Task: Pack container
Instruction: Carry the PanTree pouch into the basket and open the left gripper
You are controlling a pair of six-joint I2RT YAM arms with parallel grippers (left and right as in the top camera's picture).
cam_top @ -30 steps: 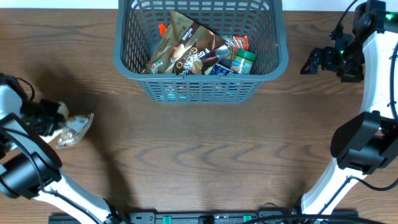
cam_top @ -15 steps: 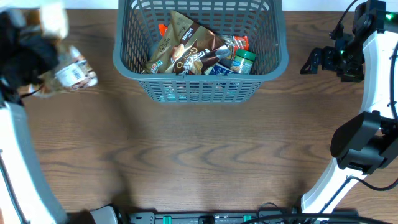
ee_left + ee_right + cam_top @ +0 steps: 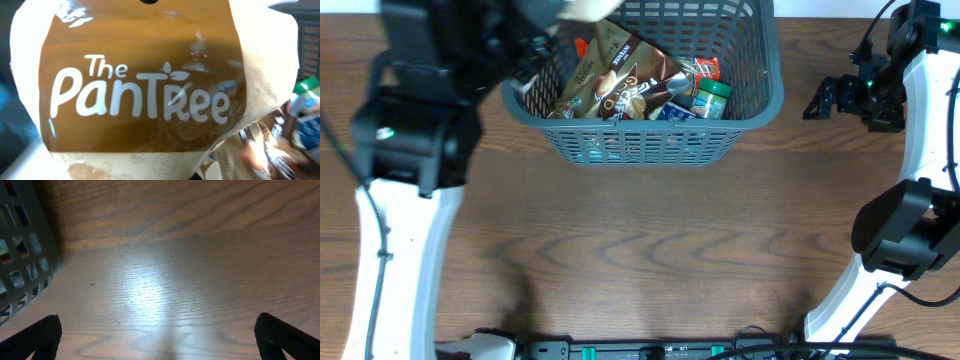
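Observation:
I should next swing my left gripper to the right in the overhead view, from the basket's rim over the basket toward the green-lidded jar, because the space beside that jar is open.
The container, a dark grey lattice basket (image 3: 650, 117), stands at the back middle of the table. It holds brown snack bags (image 3: 620, 80), a green-lidded jar (image 3: 712, 97) and other small packs. My left gripper (image 3: 542, 25) is raised over the basket's left rim, shut on a brown and cream "The PanTree" snack bag (image 3: 145, 95). That bag fills the left wrist view and hides the fingers; its cream edge shows in the overhead view (image 3: 585, 8). My right gripper (image 3: 828, 98) is open and empty, low over the table to the right of the basket (image 3: 20, 240).
The wooden table (image 3: 640, 250) stretches in front of the basket. The left arm's white link (image 3: 405, 230) runs along the left side. The right arm's elbow and forearm are at the right edge. The jar lid (image 3: 309, 86) shows past the held bag.
My left gripper has lifted the snack bag from the table's left side and swung it up and right, over the basket's left rim. The right arm has not moved.

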